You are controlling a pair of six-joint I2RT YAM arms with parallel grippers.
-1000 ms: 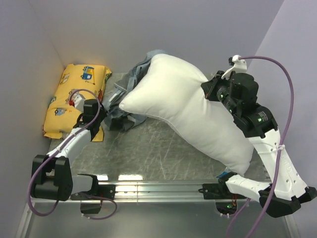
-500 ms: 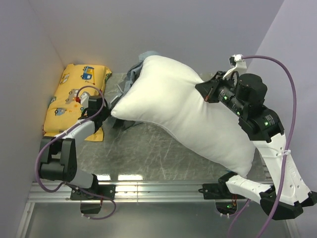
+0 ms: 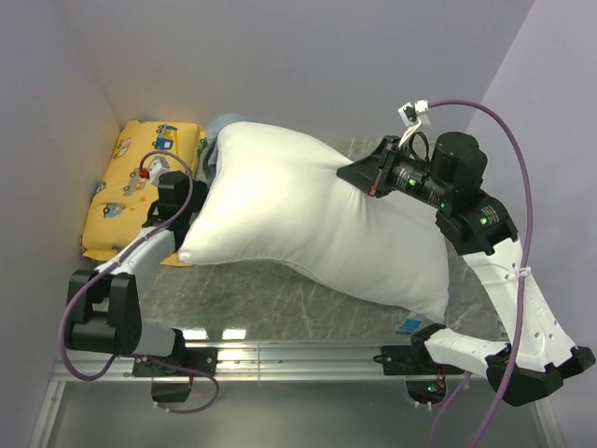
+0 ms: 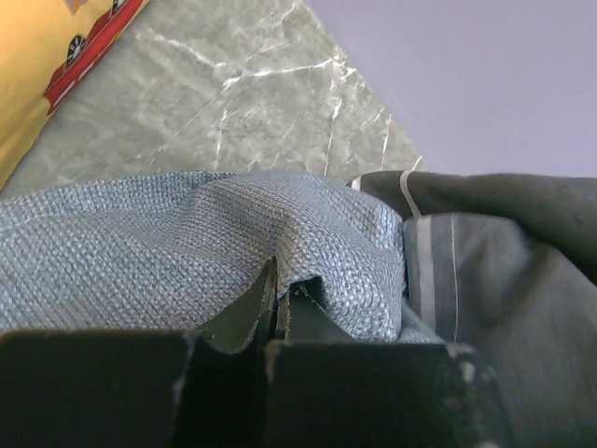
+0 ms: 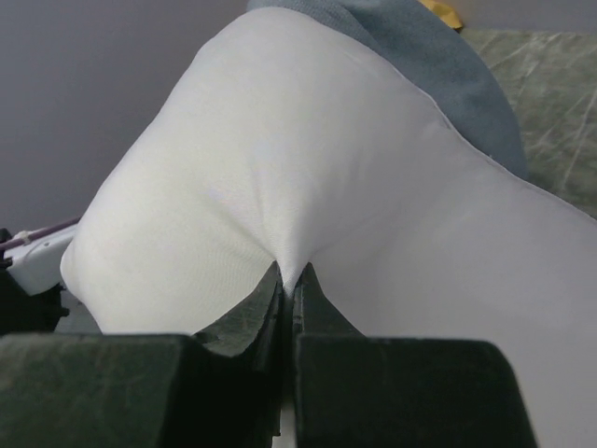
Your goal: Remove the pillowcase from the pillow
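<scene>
The robot's right gripper should next pull the pillow to the pillow's right in the top view, off the covered pillowcase, then lower the pillow and release it, since bare tabletop lies below it there.
The big white pillow point(image 3: 308, 219) lies bare across the middle of the table, its left end over the pillowcase. Only a blue-grey edge of the pillowcase point(image 3: 213, 140) shows behind it in the top view. In the left wrist view the pillowcase point(image 4: 205, 233) is bunched, light woven side up, with its dark striped side at the right. My left gripper point(image 4: 278, 280) is shut on a fold of it. My right gripper point(image 5: 292, 277) is shut on a pinch of the pillow point(image 5: 308, 168) at its upper right side. From above, the left gripper shows just beside the pillow's left end.
A smaller yellow pillow with cartoon cars point(image 3: 131, 182) lies at the far left against the wall, right beside my left arm point(image 3: 140, 247). Purple walls close in the left, back and right. A metal rail point(image 3: 298, 355) runs along the near edge.
My right gripper has carried the pillow to the left, so it now covers most of the pillowcase. The left wrist has drawn back toward the yellow pillow, still gripping fabric.
</scene>
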